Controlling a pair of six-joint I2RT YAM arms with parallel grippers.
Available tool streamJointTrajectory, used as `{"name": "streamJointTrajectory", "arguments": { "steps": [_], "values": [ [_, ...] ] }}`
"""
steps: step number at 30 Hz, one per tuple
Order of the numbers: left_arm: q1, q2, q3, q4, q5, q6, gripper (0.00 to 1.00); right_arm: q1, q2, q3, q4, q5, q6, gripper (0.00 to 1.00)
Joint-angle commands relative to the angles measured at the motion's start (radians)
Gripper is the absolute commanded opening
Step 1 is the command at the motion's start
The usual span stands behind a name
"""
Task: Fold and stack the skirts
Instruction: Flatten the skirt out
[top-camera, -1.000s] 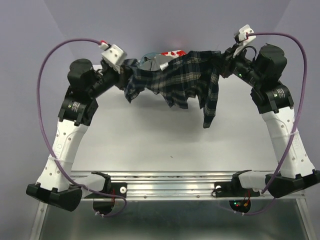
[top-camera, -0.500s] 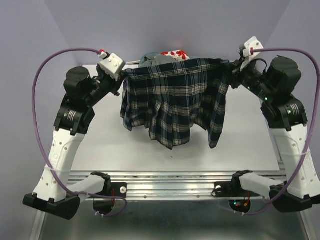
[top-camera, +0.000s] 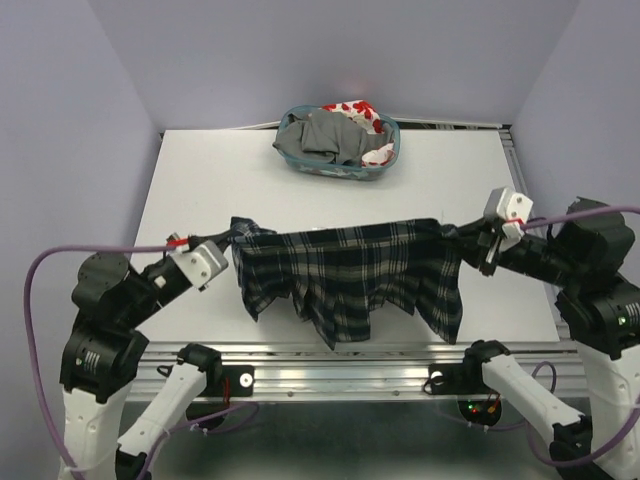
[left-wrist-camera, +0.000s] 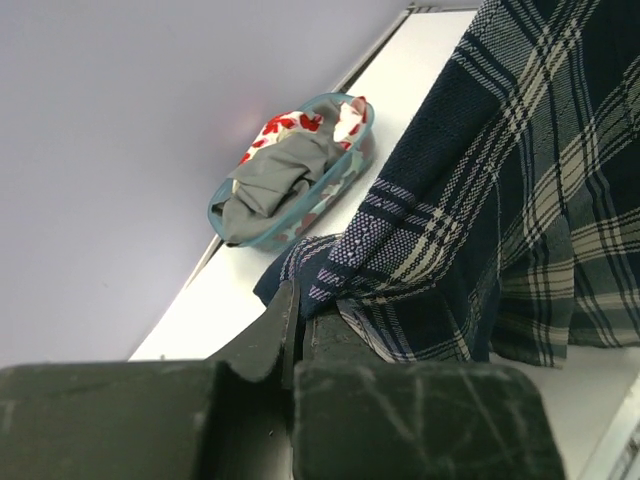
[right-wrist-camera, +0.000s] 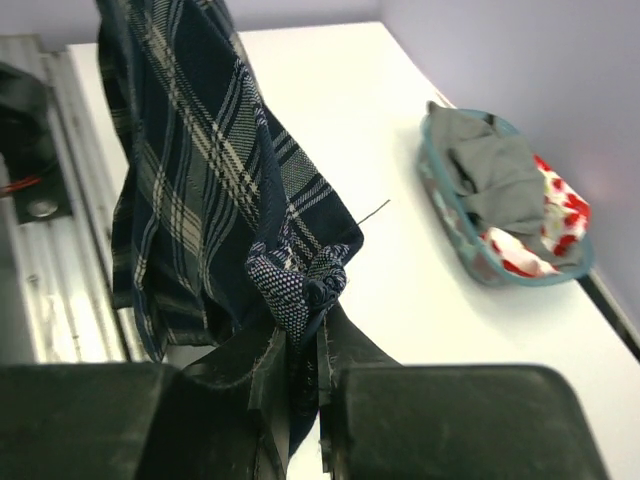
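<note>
The left gripper moves down to the bare tabletop short of the basket next and releases the corner of the plaid skirt (top-camera: 350, 280), because it still hangs stretched above the table.
The plaid skirt (top-camera: 350, 280) hangs stretched between both arms above the table's near edge, its hem drooping toward the rail. My left gripper (top-camera: 232, 238) is shut on its left waistband corner (left-wrist-camera: 335, 262). My right gripper (top-camera: 455, 232) is shut on the right corner, where cloth bunches between the fingers (right-wrist-camera: 300, 290). The grey skirt (top-camera: 322, 135) and the white skirt with red print (top-camera: 360, 110) lie crumpled in the teal basket (top-camera: 340, 170) at the table's far side; they also show in the left wrist view as grey skirt (left-wrist-camera: 275, 180) and in the right wrist view as grey skirt (right-wrist-camera: 490, 170).
The white table (top-camera: 220, 190) stretches between the basket and the hanging skirt. A metal rail (top-camera: 330, 365) runs along the near edge by the arm bases. Purple cables (top-camera: 60, 255) loop off both wrists. Lilac walls close in the back and sides.
Both arms have pulled back from the far side toward the near edge, carrying the plaid skirt with them. The skirt has spread out wide, and the basket is now uncovered.
</note>
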Motion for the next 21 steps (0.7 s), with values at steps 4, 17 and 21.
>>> {"name": "streamJointTrajectory", "arguments": {
  "steps": [4, 17, 21],
  "values": [
    [0.02, -0.17, 0.04, -0.134, -0.02, 0.065, 0.0, -0.027, -0.185, -0.03, -0.108, -0.086, 0.006, 0.01],
    [0.037, 0.185, -0.176, -0.082, -0.195, 0.091, 0.0, -0.036, 0.269, -0.433, 0.17, 0.171, 0.06, 0.01],
    [0.034, 0.454, -0.204, 0.06, -0.326, 0.001, 0.0, -0.036, 0.506, -0.441, 0.293, 0.22, 0.077, 0.01]
  ]
}}
